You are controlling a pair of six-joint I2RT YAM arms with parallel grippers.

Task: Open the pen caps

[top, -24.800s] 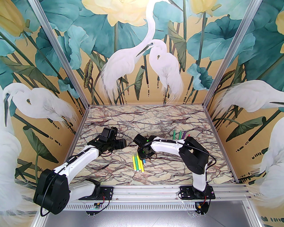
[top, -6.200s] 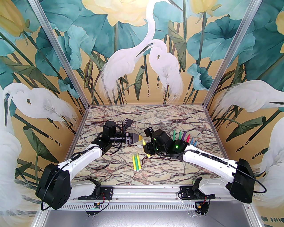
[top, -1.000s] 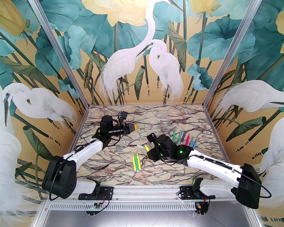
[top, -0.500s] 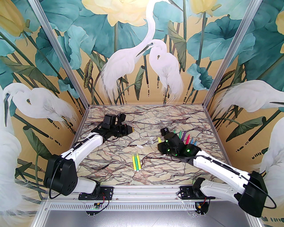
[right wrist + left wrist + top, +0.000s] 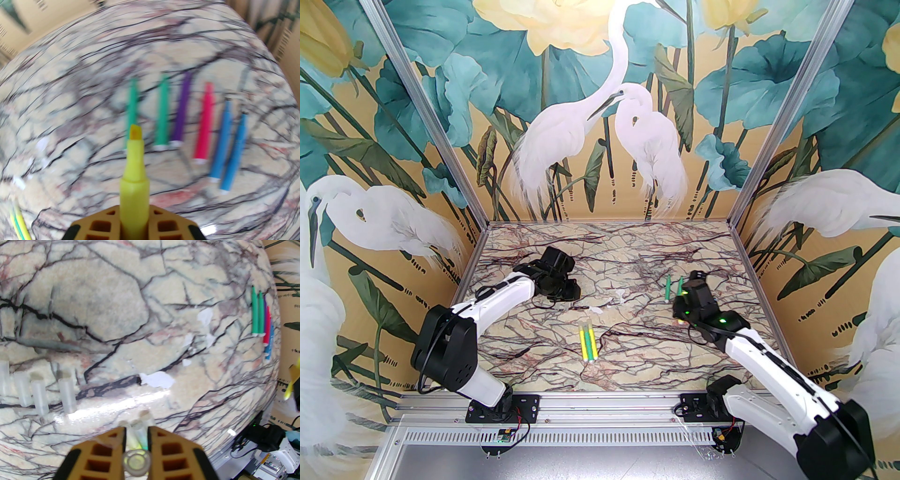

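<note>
I will next move my right gripper past the blue pens and down to the bare marble beyond them to let go of the yellow pen, because the row ends there.
In the left wrist view my left gripper [image 5: 136,432] is shut on a clear pen cap [image 5: 137,462], low over the marble. Several more pen caps [image 5: 39,397] stand in a row to its left. From above, the left gripper [image 5: 566,291] points down at the table's left middle. My right gripper [image 5: 134,209] is shut on an uncapped yellow pen [image 5: 135,161], tip forward, above a row of uncapped pens [image 5: 203,126] in green, purple, pink and blue. From above, the right gripper [image 5: 680,318] sits beside the green pens [image 5: 668,288]. Two capped yellow pens [image 5: 587,343] lie at centre front.
Small white flecks [image 5: 620,295] mark the marble tabletop [image 5: 628,253] between the arms. Painted walls close the table on three sides, and an aluminium rail [image 5: 609,405] carrying both arm bases runs along the near edge.
The left arm turned its gripper downward and dropped towards the table with the cap. The right arm swung right and carried the yellow pen over to the row of uncapped pens.
</note>
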